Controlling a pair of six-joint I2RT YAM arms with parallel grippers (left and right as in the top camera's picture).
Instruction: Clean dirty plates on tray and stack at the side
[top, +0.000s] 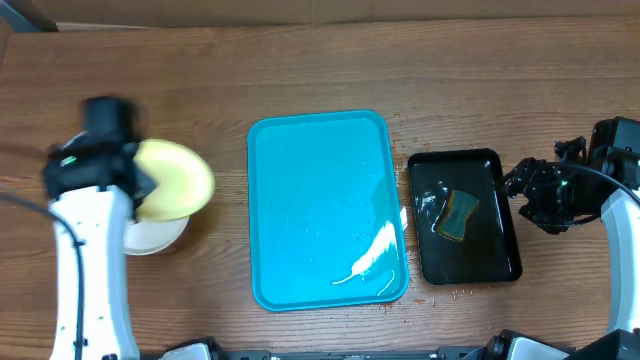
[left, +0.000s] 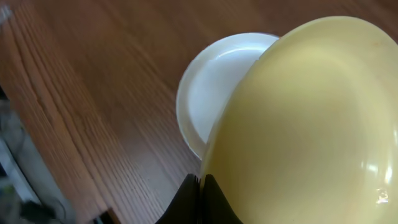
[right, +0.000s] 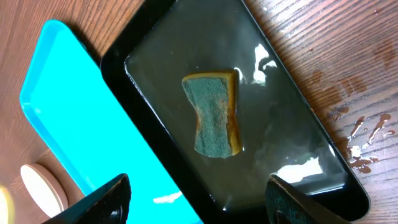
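The tilted yellow-green plate should go on the white plate (top: 155, 236) (left: 211, 87) below next. I should lower my left gripper and pull it back to stack the tilted plate there, and let go of the tilted plate's rim.
My left gripper (top: 143, 183) is shut on the rim of the pale yellow-green plate (top: 180, 178), which it holds tilted above a white plate (top: 155, 236) lying on the table left of the tray. In the left wrist view the gripper's (left: 202, 185) jaws are pinched together on the edge of the yellow-green plate (left: 311, 124), which partly covers the white plate (left: 211, 87). The turquoise tray (top: 320, 200) is wet and holds no plates. My right gripper (top: 518, 186) hovers open by the black tray (top: 495, 160), nothing between its fingers (right: 109, 200).
A green and yellow sponge (right: 214, 115) lies in water in the black tray (right: 124, 74), just right of the turquoise tray (right: 74, 118). Water drops and reddish smears spot the wood (right: 360, 134) beside it. The white plate (right: 43, 186) shows far off.
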